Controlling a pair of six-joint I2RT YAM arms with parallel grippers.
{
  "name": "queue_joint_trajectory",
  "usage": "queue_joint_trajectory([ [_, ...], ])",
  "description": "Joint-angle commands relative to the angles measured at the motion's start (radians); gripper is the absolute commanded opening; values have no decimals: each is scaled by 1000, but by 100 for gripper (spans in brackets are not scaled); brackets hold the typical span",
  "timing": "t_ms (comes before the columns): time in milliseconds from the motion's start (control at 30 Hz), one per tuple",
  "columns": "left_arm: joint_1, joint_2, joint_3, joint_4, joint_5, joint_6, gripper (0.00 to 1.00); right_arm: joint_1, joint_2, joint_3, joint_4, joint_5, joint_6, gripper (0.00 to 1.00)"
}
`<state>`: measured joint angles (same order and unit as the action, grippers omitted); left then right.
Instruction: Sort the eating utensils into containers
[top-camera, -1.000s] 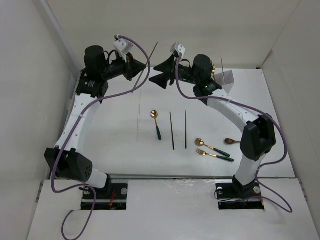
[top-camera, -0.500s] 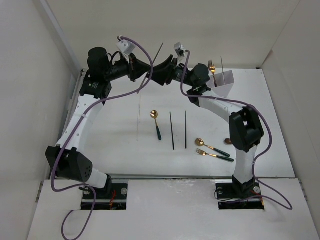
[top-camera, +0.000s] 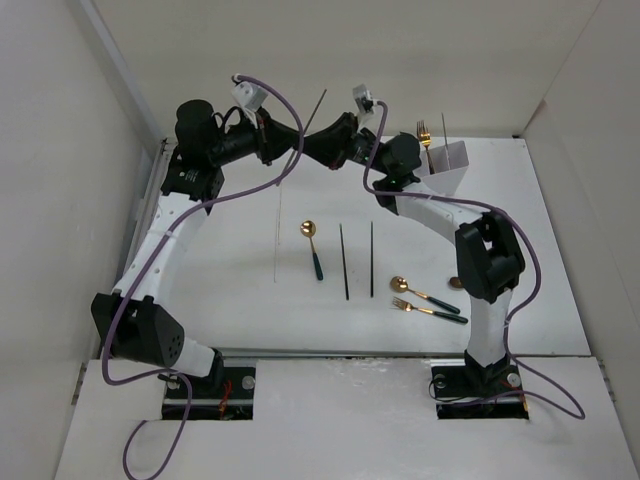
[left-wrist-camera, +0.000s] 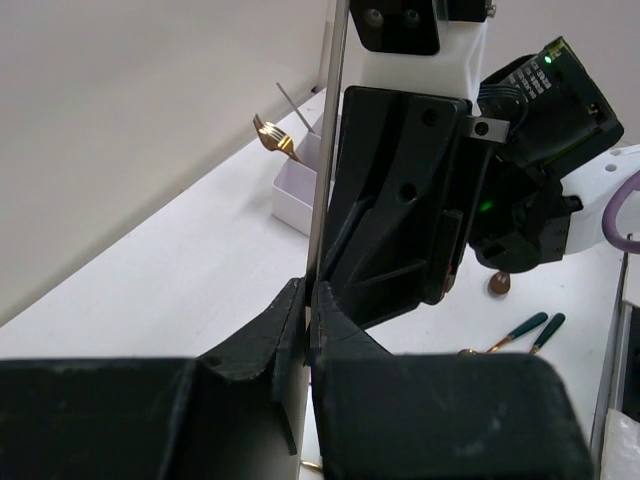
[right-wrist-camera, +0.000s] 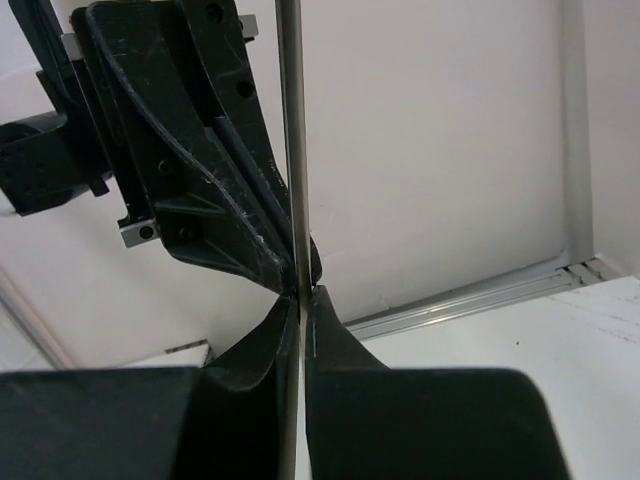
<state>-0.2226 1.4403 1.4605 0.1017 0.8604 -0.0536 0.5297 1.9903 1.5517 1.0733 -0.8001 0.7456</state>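
Observation:
Next, my right gripper swings away from my left gripper, then lowers the chopstick beside the thin stick already in the white container (top-camera: 452, 166).
A thin silver chopstick (top-camera: 319, 103) hangs tilted in the air above the back of the table. My left gripper (top-camera: 297, 149) is shut on it (left-wrist-camera: 327, 150) from the left. From the right, my right gripper (top-camera: 313, 146) is shut on the same chopstick (right-wrist-camera: 290, 150), and the two sets of fingertips nearly touch. The white container (top-camera: 452, 166) at the back right holds a gold fork (top-camera: 424, 135) and a thin stick. Two dark chopsticks (top-camera: 345, 262), a silver chopstick (top-camera: 275, 240) and a green-handled gold spoon (top-camera: 313, 249) lie mid-table.
A green-handled spoon (top-camera: 422, 294) and fork (top-camera: 432, 311) lie at the front right, with a brown spoon (top-camera: 456, 283) half hidden behind the right arm. White walls close in the table at the back and both sides.
My right gripper, already near the held chopstick, turned and shut on it. The left gripper kept its grip and shifted only slightly.

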Motion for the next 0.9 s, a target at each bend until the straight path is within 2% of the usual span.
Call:
queue_joint_trajectory([
  [0, -8, -50, -14, 72, 28, -32, 0, 7, -13, -13, 135, 10, 11, 0],
  [100, -17, -50, -26, 81, 28, -32, 2, 7, -22, -24, 145, 19, 11, 0],
  [133, -17, -50, -35, 81, 28, -32, 14, 7, -22, -24, 134, 19, -3, 0],
  [167, -17, -60, -45, 81, 28, -32, 32, 7, -22, -24, 122, 19, -3, 0],
  [200, -17, -60, -45, 81, 14, -41, 56, 7, -22, -33, 105, 19, -18, 0],
  [233, -17, -60, -45, 67, 5, -42, 87, -2, -34, -33, 84, 19, -55, 0],
  [267, -17, -60, -45, 53, -7, -42, 100, -2, -53, -44, 15, 19, -86, 0],
  [333, -17, -60, -45, 35, -59, -42, 100, -39, -86, -71, -88, 50, -171, 0],
  [367, -17, -60, -45, 8, -81, -7, 100, -52, -131, -71, -161, 70, -304, 0],
  [400, -17, -60, -45, -8, -136, 12, 100, -88, -157, -71, -341, 137, -380, 0],
  [467, -17, -70, -55, -36, -222, 37, 100, -134, -224, -71, -505, 231, -566, 0],
  [500, -17, -81, -69, -48, -324, 37, 100, -163, -243, -71, -636, 283, -607, 0],
  [600, -17, -99, -116, -60, -447, 61, 100, -279, -280, -21, -820, 487, -785, 0],
  [633, -17, -100, -138, -60, -483, 124, 100, -327, -295, -21, -887, 592, -825, 0],
  [767, -17, -121, -250, -50, -592, 191, 100, -465, -286, 21, -981, 697, -893, 0],
  [867, -17, -97, -261, -97, -629, 210, 100, -536, -257, 21, -992, 687, -930, 0],
])
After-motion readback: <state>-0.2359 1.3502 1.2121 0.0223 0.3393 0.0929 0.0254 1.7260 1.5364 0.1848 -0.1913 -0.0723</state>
